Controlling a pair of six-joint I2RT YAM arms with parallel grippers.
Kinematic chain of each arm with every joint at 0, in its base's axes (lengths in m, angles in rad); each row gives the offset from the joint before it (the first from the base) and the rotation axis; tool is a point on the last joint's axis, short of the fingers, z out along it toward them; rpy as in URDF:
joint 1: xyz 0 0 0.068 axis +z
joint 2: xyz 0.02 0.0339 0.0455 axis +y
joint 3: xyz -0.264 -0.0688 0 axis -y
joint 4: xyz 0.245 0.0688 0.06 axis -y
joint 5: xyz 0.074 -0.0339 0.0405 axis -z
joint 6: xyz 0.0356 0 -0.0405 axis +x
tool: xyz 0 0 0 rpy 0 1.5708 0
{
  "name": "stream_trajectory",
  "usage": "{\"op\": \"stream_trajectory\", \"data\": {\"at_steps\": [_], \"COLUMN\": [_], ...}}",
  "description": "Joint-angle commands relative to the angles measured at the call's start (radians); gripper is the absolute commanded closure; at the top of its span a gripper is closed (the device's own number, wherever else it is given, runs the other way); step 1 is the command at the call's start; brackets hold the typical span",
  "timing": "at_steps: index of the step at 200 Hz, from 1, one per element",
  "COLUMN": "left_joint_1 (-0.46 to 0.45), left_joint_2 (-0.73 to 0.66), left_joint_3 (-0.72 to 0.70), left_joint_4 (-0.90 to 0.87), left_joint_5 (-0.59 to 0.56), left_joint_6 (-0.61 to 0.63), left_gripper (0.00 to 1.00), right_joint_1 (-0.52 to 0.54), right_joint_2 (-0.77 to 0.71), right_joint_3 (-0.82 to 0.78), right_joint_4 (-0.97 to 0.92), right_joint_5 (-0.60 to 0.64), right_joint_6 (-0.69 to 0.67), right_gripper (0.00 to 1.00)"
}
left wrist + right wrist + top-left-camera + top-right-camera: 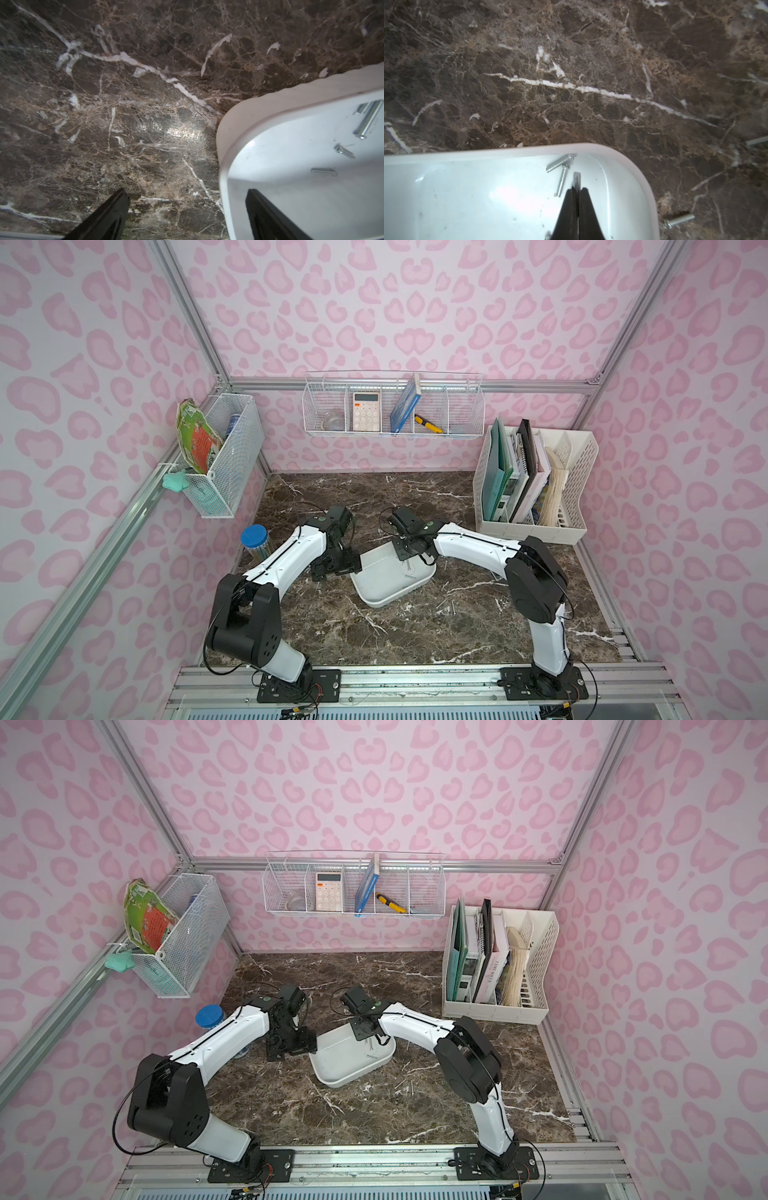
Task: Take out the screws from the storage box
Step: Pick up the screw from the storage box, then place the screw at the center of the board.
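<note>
My right gripper raises the screw over the box's end rim next. It then lowers the screw to the marble outside to release it, since loose screws already lie there.
The storage box (380, 591) (338, 1069) is a shallow white tray on the dark marble table, seen in both top views. My right gripper (577, 189) (409, 559) reaches down into its far right corner and is shut on a thin screw (576, 179) that sticks out past the fingertips. Two more screws (560, 163) lie beside it near the wall. My left gripper (187, 194) (352, 569) is open and straddles the box's left rim (223, 166). One of its fingers (259, 209) is inside the box and the other is over the marble. Four screws (367, 119) show inside from the left wrist.
Loose screws (679, 220) (454, 608) lie on the marble to the right of the box. A blue-lidded jar (254, 540) stands at the left edge. A white file organizer (536, 489) fills the back right corner. Wire baskets (392, 408) hang on the walls.
</note>
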Motion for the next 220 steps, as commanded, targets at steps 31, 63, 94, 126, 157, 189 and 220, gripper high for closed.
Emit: {"op": "stream_trajectory", "data": {"at_steps": [31, 63, 94, 126, 157, 189, 220], "left_joint_1": [0.0, 0.0, -0.001, 0.0, -0.001, 0.0, 0.0], "left_joint_2": [-0.004, -0.01, -0.016, -0.015, -0.017, -0.015, -0.023], "left_joint_3": [0.004, 0.002, 0.001, 0.001, 0.001, 0.001, 0.002], "left_joint_4": [-0.021, -0.023, -0.024, -0.022, -0.019, -0.019, -0.015], "left_joint_5": [-0.003, -0.007, -0.012, -0.008, -0.007, -0.008, -0.011], "left_joint_6": [0.008, 0.008, 0.008, 0.008, 0.009, 0.011, 0.012], "left_gripper": [0.07, 0.08, 0.07, 0.07, 0.07, 0.07, 0.07], "right_joint_1": [-0.04, -0.095, -0.162, -0.225, -0.239, -0.24, -0.24], "right_joint_2": [-0.184, -0.28, -0.357, -0.392, -0.345, -0.313, -0.309], "right_joint_3": [-0.09, -0.202, -0.33, -0.469, -0.533, -0.567, -0.593], "right_joint_4": [0.004, -0.012, 0.014, 0.105, 0.149, 0.192, 0.213], "right_joint_5": [0.029, 0.048, 0.033, -0.026, -0.047, -0.055, -0.065], "right_joint_6": [0.079, 0.1, 0.123, 0.142, 0.155, 0.169, 0.181], "right_gripper": [0.93, 0.93, 0.93, 0.93, 0.92, 0.89, 0.85]}}
